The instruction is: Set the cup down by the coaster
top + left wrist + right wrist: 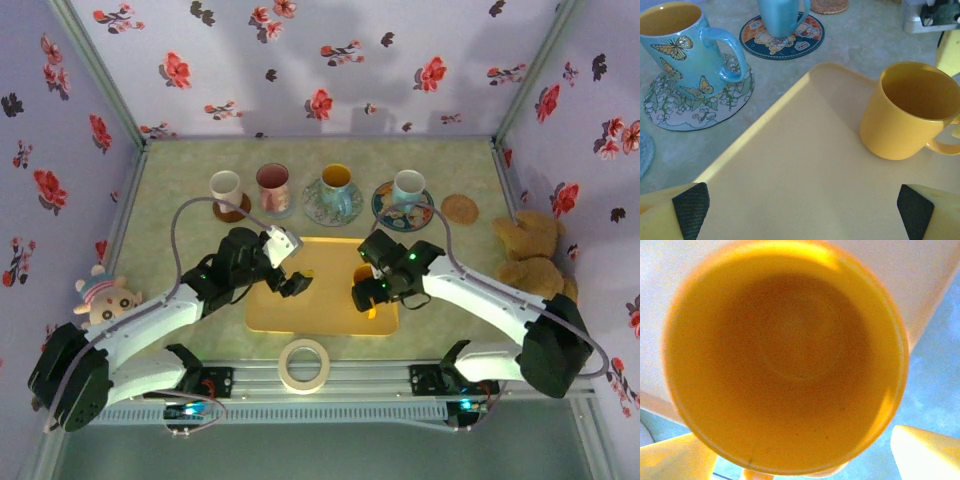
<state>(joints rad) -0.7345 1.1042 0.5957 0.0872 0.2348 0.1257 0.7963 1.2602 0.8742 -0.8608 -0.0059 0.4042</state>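
My right gripper is open and the yellow cup's handle shows between its fingers. I should next lower my right gripper further at the yellow cup's near side, with a finger on each side of its handle (pixel 372 313) (pixel 758 475).
A yellow cup (pixel 907 107) stands upright on the yellow tray (pixel 790 165), its handle pointing to the front. From above, my right gripper (pixel 785 460) looks straight down into the cup (pixel 785 355). Its yellow fingers (pixel 925 455) stand open on either side of the cup's lower edge, with a gap showing at the right finger. From the top camera the right gripper (pixel 370 298) hangs over the tray's right part and hides most of the cup (pixel 373 311). The bare woven coaster (pixel 460 208) lies at the back right. My left gripper (pixel 802 210) is open and empty, well above the tray.
Along the back stand a white cup (pixel 225 188), a pink cup (pixel 272 187), a butterfly mug (pixel 682 45) on a floral coaster, and a blue mug (pixel 782 15) on a cartoon coaster. A tape roll (pixel 304 364) lies in front. A teddy bear (pixel 530 250) sits right, a doll (pixel 100 295) left.
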